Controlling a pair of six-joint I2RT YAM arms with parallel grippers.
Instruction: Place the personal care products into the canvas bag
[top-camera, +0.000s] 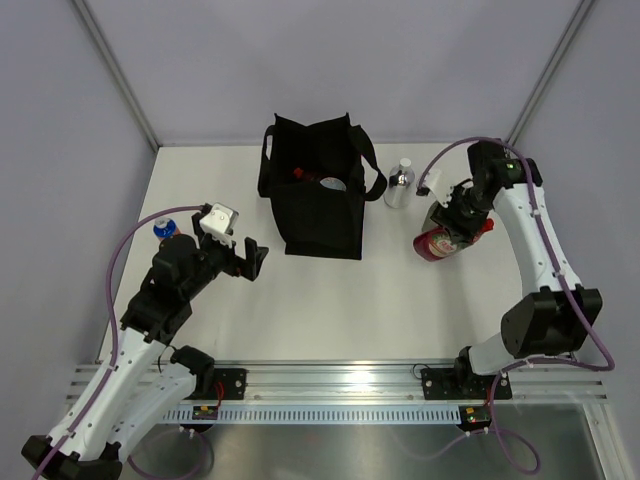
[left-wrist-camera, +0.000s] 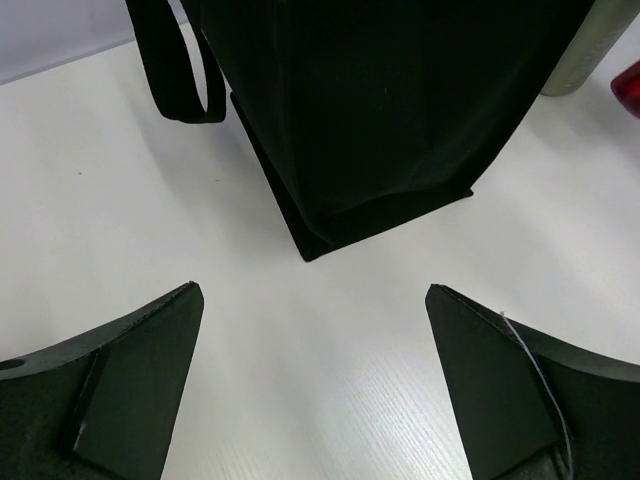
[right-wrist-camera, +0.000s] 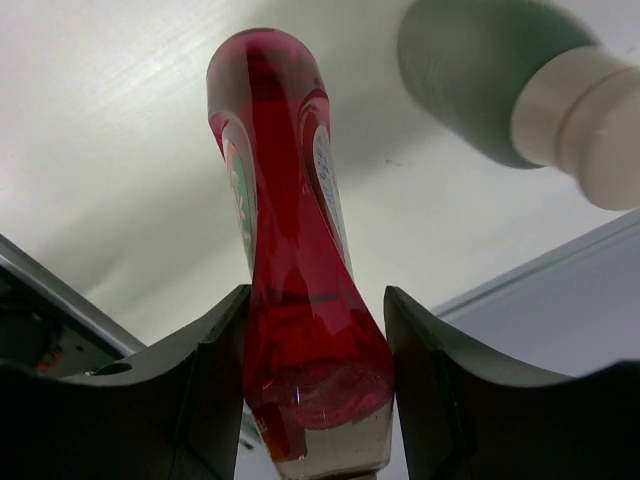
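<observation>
My right gripper rises clear of the bag's rim next. It then crosses to the bag's opening (top-camera: 314, 168), to its left in the top view, and lowers to release.
The canvas bag (top-camera: 315, 205) stands upright and open at the table's middle back; something red (top-camera: 297, 175) shows inside it. In the left wrist view the canvas bag (left-wrist-camera: 380, 110) fills the top, and my left gripper (left-wrist-camera: 315, 380) is open over bare table just in front of it. In the top view the left gripper (top-camera: 252, 258) sits left of the bag. My right gripper (right-wrist-camera: 318, 350) is shut on a dark red bottle (right-wrist-camera: 290, 230) near its cap end. The dark red bottle (top-camera: 436, 243) is held tilted right of the bag in the right gripper (top-camera: 455, 225). A grey-green bottle (top-camera: 400, 184) stands nearby.
The grey-green bottle (right-wrist-camera: 480, 70) with its beige cap is close beside the held bottle. A small thing with a blue top (top-camera: 163, 228) sits by the left arm near the table's left edge. Grey walls close the table at the back and sides.
</observation>
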